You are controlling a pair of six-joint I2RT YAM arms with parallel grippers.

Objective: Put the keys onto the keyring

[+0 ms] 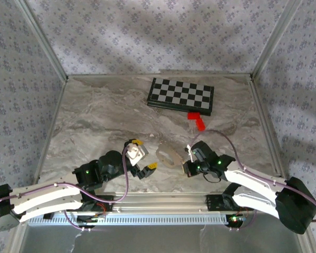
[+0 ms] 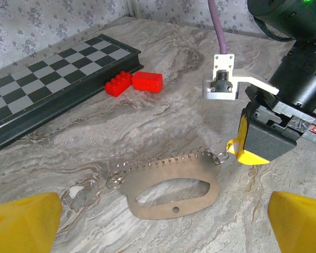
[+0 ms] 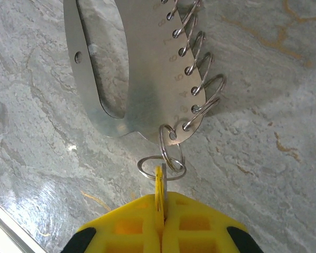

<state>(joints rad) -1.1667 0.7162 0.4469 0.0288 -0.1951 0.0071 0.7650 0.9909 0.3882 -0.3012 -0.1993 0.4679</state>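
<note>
The key's split ring already joins the keyring's end loop, so the key comes free onto the tabletop (image 1: 181, 178) beside the keyring's end next, as my right gripper eases back a little.
The keyring (image 3: 147, 68) (image 1: 168, 156) is a flat silvery plate with an oval cut-out and a row of wire loops along one edge. It lies flat on the marble table (image 1: 95, 121), between the two grippers. My right gripper (image 3: 160, 203) is shut on the key (image 3: 159, 184), a thin yellow-headed key held edge-on between the pads. The key's tip sits at a small split ring (image 3: 160, 168) linked to the plate's end loop. My left gripper (image 2: 159, 226) is open, with its yellow pads (image 2: 21, 221) above and to the left of the keyring (image 2: 168, 169) and apart from it.
A folded chessboard (image 1: 181, 96) lies at the back of the table, with two red blocks (image 1: 196, 120) just in front of it. Metal frame rails and patterned walls close the table in on three sides. The right arm's wrist camera mount (image 2: 223, 79) hangs above the plate's far end.
</note>
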